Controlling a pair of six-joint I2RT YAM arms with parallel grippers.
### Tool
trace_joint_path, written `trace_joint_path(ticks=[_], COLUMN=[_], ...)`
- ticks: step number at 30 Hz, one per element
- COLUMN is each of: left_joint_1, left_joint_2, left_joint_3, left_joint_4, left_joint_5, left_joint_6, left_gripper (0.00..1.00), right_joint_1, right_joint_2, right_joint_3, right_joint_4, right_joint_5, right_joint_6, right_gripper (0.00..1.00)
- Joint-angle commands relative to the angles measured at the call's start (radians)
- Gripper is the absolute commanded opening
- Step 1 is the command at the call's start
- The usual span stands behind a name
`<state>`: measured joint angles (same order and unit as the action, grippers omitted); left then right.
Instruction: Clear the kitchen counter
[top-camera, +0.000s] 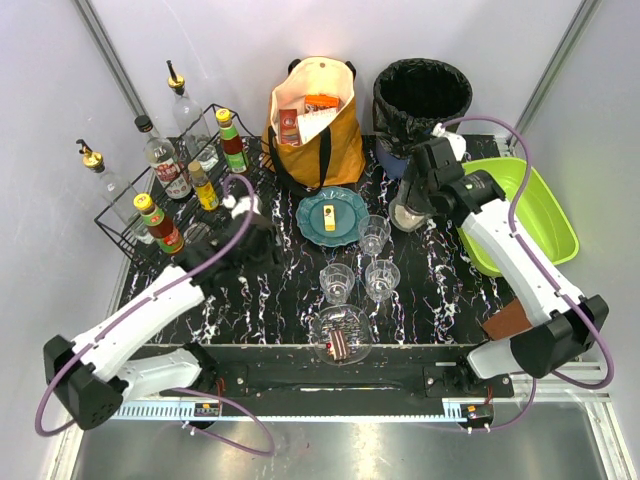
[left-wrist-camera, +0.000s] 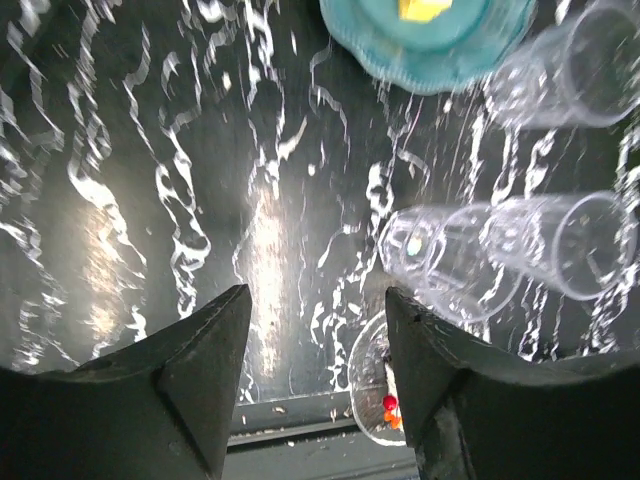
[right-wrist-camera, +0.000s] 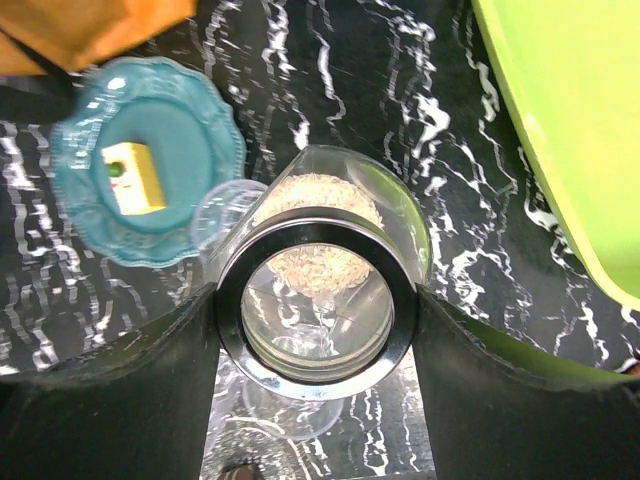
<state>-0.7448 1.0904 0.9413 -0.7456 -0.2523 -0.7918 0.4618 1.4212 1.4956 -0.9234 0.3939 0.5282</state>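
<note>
I will move my right gripper to its left in the top view and back, then lower the jar to release it on the bare counter past the glasses (top-camera: 265, 290).
The kitchen counter (top-camera: 260, 290) is black with white veins. My right gripper (top-camera: 412, 208) is shut on a glass jar of rice (top-camera: 406, 214) with a black lid rim, near the counter's back right. In the right wrist view both fingers press the jar's (right-wrist-camera: 315, 300) sides; I cannot tell whether it rests on the counter. My left gripper (top-camera: 258, 240) is open and empty over the bare counter (left-wrist-camera: 150, 200), left of the teal plate (top-camera: 331, 215). Three clear glasses (top-camera: 374, 235) (top-camera: 337, 282) (top-camera: 382, 279) and a glass bowl (top-camera: 340, 335) stand at centre front.
A black wire rack (top-camera: 125, 225) with several bottles stands at the back left. An orange tote bag (top-camera: 315, 120) and a black bin (top-camera: 422, 95) stand at the back. A lime-green tray (top-camera: 530, 215) lies to the right, also in the right wrist view (right-wrist-camera: 570, 120).
</note>
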Motion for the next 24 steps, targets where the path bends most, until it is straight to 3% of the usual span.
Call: trace_joint_path(ticks=[1,7,14,17,24], left_joint_1=[0.097,0.188,0.275,0.282,0.282], left_joint_2=[-0.060,-0.077,-0.127,-0.152,-0.184], left_joint_3=[0.167,0.367,0.594,0.695,0.800], left_joint_4=[-0.104,-0.184,-0.265,-0.290,-0.287], left_joint_5=[-0.044,-0.051,-0.134,-0.168,-0.045], left_joint_6=[0.127,0.224,0.293,0.322,0.330], left_gripper=[0.61,0.64,0.67,0.68,0.70], right_joint_1=[0.012,0.170,0.391,0.466,0.535], right_joint_2=[-0.016,0.073,0.234,0.327,0.472], right_joint_3=[0.141,0.278,0.356,0.396,0.399], right_joint_4=[-0.006,-0.023,0.073,0.112,0.224], right_joint_5=[-0.110,-0.127,-0.182,-0.216,-0.391], right_joint_6=[-0.036,-0.050,-0.094,-0.186,-0.506], right_gripper=[0.13,0.13,0.13,0.11,0.11])
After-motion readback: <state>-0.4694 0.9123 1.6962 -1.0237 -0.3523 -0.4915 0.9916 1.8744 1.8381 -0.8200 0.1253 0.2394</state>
